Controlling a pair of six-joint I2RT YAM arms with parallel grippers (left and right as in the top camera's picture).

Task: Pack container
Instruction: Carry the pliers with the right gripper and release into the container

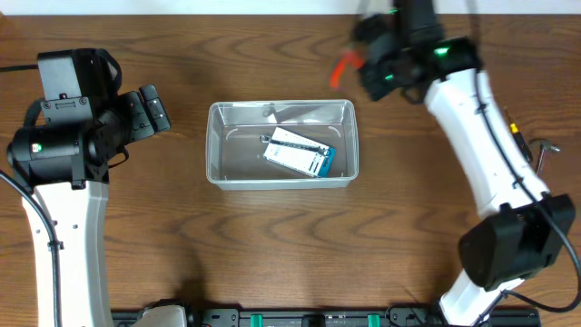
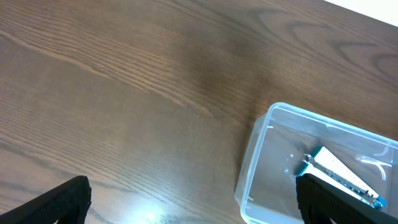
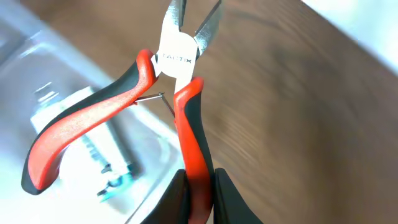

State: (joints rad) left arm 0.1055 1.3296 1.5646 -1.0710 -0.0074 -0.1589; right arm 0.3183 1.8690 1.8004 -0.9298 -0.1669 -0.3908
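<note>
I will next lower my right gripper back and to the left in the overhead view to release the pliers (image 3: 177, 93) on the packet (image 3: 103, 143), since it lies below on that side.
The clear plastic container (image 1: 281, 143) stands in the middle of the table and holds a white and teal packet (image 1: 300, 152). It also shows in the left wrist view (image 2: 261, 162) and in the right wrist view (image 3: 37, 62). My right gripper (image 3: 199, 196) is shut on one red and black handle of a pair of cutting pliers (image 3: 177, 93). It holds them in the air near the container's far right corner, where the red handle shows overhead (image 1: 343, 64). My left gripper (image 1: 152, 107) is open and empty, left of the container.
A small metal tool (image 1: 543, 150) lies at the table's right edge. The right arm (image 1: 481, 136) stretches from the front right to the back. Black equipment runs along the table's front edge (image 1: 300, 318).
</note>
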